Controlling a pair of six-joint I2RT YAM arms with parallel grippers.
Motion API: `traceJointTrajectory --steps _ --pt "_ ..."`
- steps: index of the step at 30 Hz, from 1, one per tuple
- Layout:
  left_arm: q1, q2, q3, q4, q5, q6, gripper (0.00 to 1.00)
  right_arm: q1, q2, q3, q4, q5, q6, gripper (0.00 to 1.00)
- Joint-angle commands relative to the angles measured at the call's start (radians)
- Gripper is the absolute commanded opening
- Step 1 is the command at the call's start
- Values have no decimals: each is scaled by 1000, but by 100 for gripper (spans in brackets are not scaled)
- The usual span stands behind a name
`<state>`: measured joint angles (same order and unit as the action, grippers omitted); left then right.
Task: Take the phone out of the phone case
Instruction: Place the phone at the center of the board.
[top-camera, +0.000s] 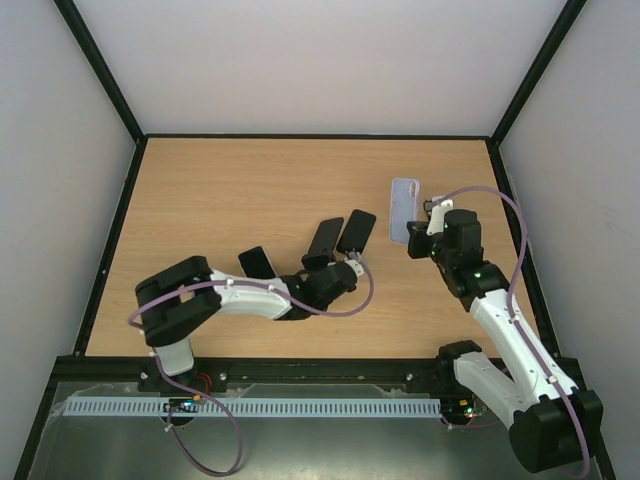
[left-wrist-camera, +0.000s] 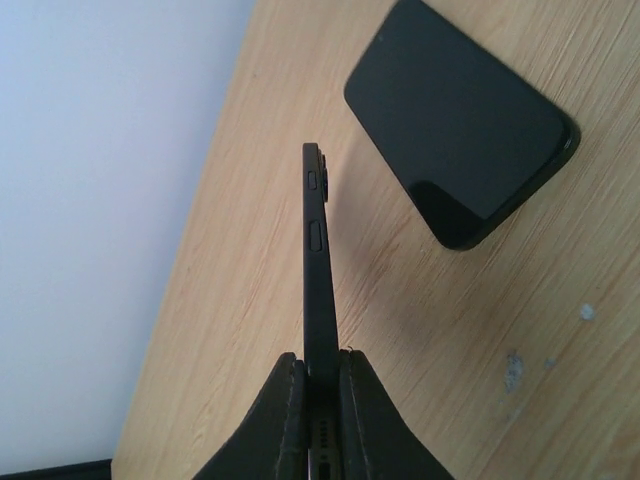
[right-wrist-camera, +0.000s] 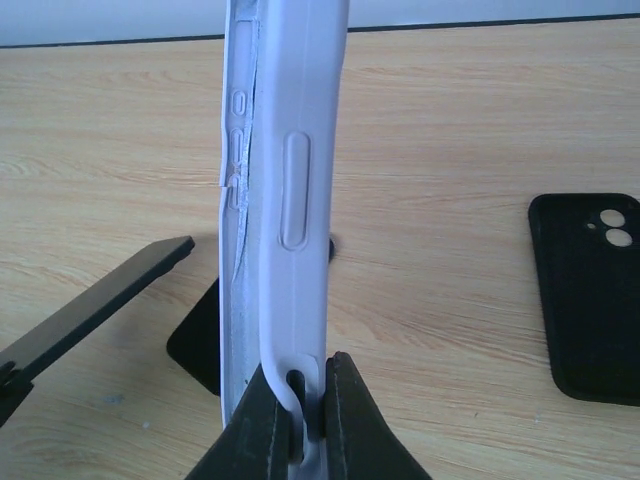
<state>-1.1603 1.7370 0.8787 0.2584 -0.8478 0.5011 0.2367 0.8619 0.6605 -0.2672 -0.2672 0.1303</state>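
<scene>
My left gripper moves down next, lays the phone on the bare tabletop (left-wrist-camera: 366, 248) beside the second black slab and releases it, as that spot lies below my gripper.
My left gripper (top-camera: 338, 266) is shut on the bottom end of a bare black phone (top-camera: 323, 243) and holds it off the table. In the left wrist view the phone (left-wrist-camera: 318, 260) stands edge-on between the closed jaws of the left gripper (left-wrist-camera: 320, 368). My right gripper (top-camera: 413, 243) is shut on the bottom end of a lavender phone case (top-camera: 403, 208), to the right of the phone and apart from it. In the right wrist view the case (right-wrist-camera: 295, 180) looks empty, and the right gripper (right-wrist-camera: 297, 378) pinches it at the port hole. The held phone (right-wrist-camera: 95, 300) shows at the left there.
A second black slab (top-camera: 357, 231) lies flat on the table beside the held phone, also in the left wrist view (left-wrist-camera: 460, 130). A third black piece (top-camera: 257, 262) lies by the left arm. A black case back with camera holes (right-wrist-camera: 590, 295) lies flat. The table's right edge (top-camera: 520, 260) is close to the right arm.
</scene>
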Motion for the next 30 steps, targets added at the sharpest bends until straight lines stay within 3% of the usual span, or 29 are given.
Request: traceJointTrajectory --steps 1,10,18,28,30 --pt "50 83 92 -6 21 111 3 -4 -10 -24 63 63 -21 2" --pt "101 267 212 -61 26 166 4 -4 -14 -27 68 78 -22 2" --pt "112 302 236 -89 32 124 24 -3 -17 -29 66 70 -26 2" --pt "125 268 248 -278 124 -68 55 -4 -34 -40 79 85 -36 2" --pt "126 250 223 -296 118 -114 57 -3 -35 -39 79 89 -37 2"
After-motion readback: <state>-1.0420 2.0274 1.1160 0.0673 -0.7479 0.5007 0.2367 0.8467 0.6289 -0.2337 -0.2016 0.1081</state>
